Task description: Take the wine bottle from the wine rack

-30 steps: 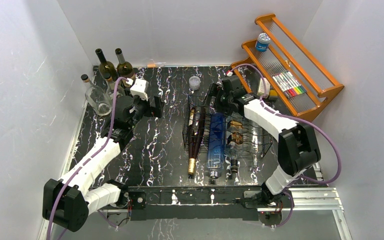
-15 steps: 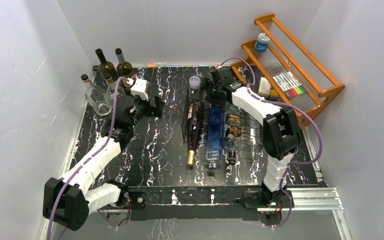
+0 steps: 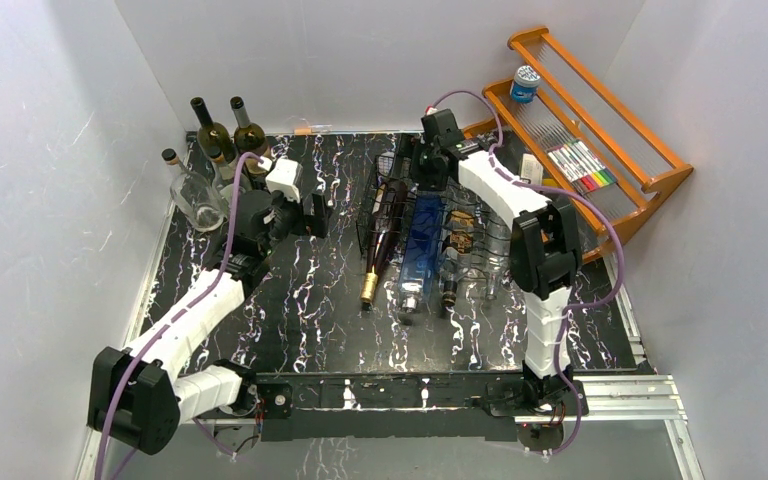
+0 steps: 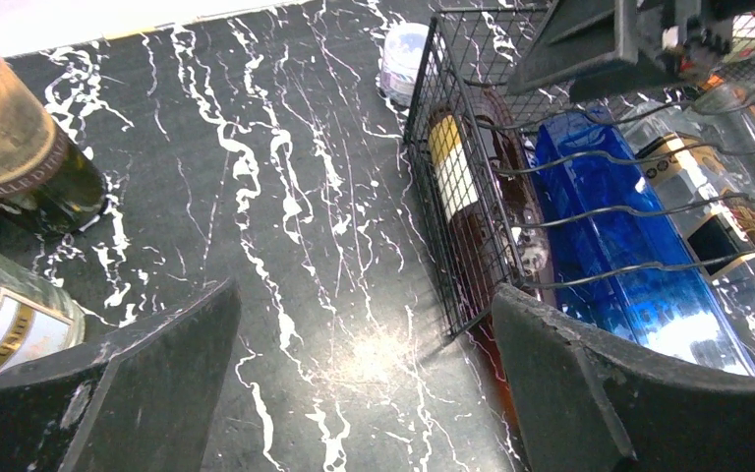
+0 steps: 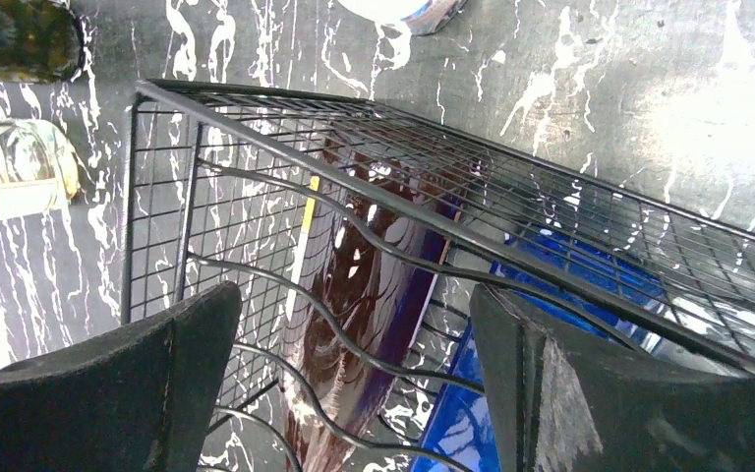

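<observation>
The clear bottle's black neck (image 3: 449,297) beside the blue bottle is below and back of my right gripper, which will move back and down onto it next.
The black wire wine rack (image 3: 465,262) lies mid-table, holding several bottles side by side. The leftmost is a dark wine bottle (image 3: 385,228) with a gold foil neck; beside it is a blue bottle (image 3: 418,248), then clear labelled bottles (image 3: 460,245). My right gripper (image 3: 415,168) is open at the rack's far end. In the right wrist view it (image 5: 354,295) hovers over the rack's wavy wires (image 5: 354,147), above the dark bottle (image 5: 364,285) and blue bottle (image 5: 570,285). My left gripper (image 3: 305,215) is open and empty left of the rack; in its wrist view the gripper (image 4: 366,295) faces the rack's corner (image 4: 423,108) and dark bottle (image 4: 472,197).
Two dark bottles (image 3: 215,135) and a clear flask (image 3: 195,195) stand at the back left. A small white cup (image 4: 403,59) sits just beyond the rack. An orange slatted shelf (image 3: 600,130) with a blue-lidded jar (image 3: 526,82) and markers stands at the back right.
My right arm has swung toward the far left end of the rack. The rack and its bottles have turned and slid left. The left arm has barely moved.
</observation>
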Available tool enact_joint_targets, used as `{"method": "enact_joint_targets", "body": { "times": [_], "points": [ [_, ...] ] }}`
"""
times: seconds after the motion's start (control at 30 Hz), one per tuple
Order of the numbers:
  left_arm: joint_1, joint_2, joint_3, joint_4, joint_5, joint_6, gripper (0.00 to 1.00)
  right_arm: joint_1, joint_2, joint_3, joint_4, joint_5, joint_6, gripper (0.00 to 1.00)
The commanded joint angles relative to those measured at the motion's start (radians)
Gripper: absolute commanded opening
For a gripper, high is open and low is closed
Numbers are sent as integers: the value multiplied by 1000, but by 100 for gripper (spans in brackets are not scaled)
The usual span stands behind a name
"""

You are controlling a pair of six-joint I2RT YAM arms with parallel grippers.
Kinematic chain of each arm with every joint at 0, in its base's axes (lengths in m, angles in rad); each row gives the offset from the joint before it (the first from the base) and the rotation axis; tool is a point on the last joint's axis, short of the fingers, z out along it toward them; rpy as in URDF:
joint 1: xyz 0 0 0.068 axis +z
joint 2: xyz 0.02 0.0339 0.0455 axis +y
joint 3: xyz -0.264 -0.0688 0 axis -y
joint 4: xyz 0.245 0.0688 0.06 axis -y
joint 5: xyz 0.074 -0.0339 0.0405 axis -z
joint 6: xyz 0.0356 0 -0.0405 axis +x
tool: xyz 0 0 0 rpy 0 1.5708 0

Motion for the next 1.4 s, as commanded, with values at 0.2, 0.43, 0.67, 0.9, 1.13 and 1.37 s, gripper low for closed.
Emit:
{"method": "enact_joint_targets", "body": {
  "times": [0.2,0.43,0.67,0.9,1.13,1.37],
  "points": [
    [-1,29,67,-50,55,-58,98,-21,-281,-21,-106,49,-237,98],
    [-1,0,61,-46,47,-89,98,0,-524,-235,-194,1,-257,98],
    [-1,-15,54,-45,2,-135,98,37,-787,-491,-251,-54,-207,98],
    [-2,-76,-19,49,-67,-132,98,178,-1025,-756,-298,21,-20,97],
    [-1,-97,-14,28,-100,-114,98,388,-1031,-815,-364,225,164,95],
    [-3,-108,-36,53,-97,-130,98,398,-986,-902,-352,513,206,91]
  ]
}}
